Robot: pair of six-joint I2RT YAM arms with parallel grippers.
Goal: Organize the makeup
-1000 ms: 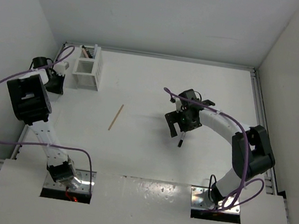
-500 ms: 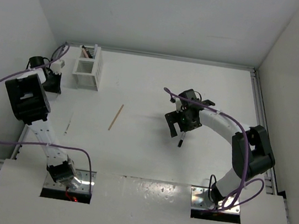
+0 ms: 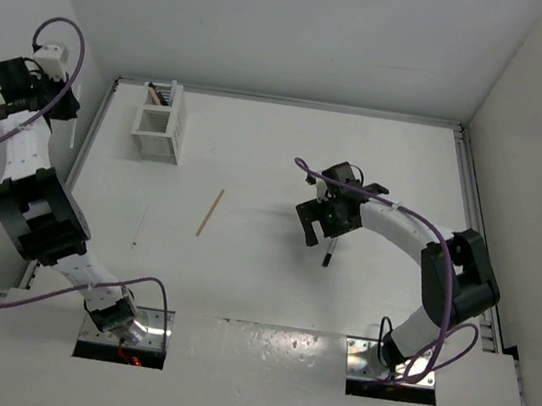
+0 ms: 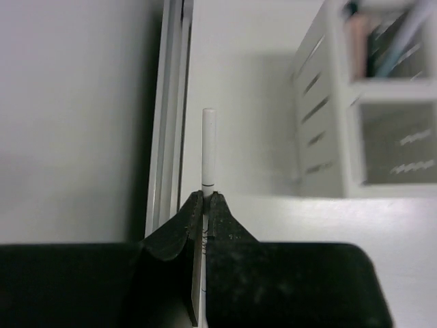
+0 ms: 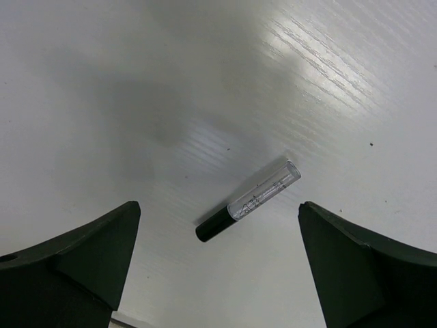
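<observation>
The white stick [image 4: 208,147] goes toward the right in the top view and down into the holder's near section [image 4: 399,143] next, which stands empty. My left gripper releases it there.
My left gripper [image 3: 67,112] is raised at the far left edge, left of the white slatted holder [image 3: 158,122]. It is shut on a slim white stick [image 4: 208,147] that pokes out past the fingertips [image 4: 217,205]. The holder [image 4: 328,137] has a few sticks standing in its back compartment. A tan wooden stick [image 3: 210,212] lies on the table middle-left. My right gripper [image 3: 325,233] is open and hovers over a small tube [image 5: 248,200] with a black cap and clear body, which lies between the fingers without touching them.
A metal rail [image 4: 171,102] runs along the table's left edge, just under the held stick, with the side wall beyond it. A thin, pale stick shows on the table left of the tan stick.
My left arm has swung up and to the left, carrying the white stick out to the table's left edge. The right arm has hardly moved.
</observation>
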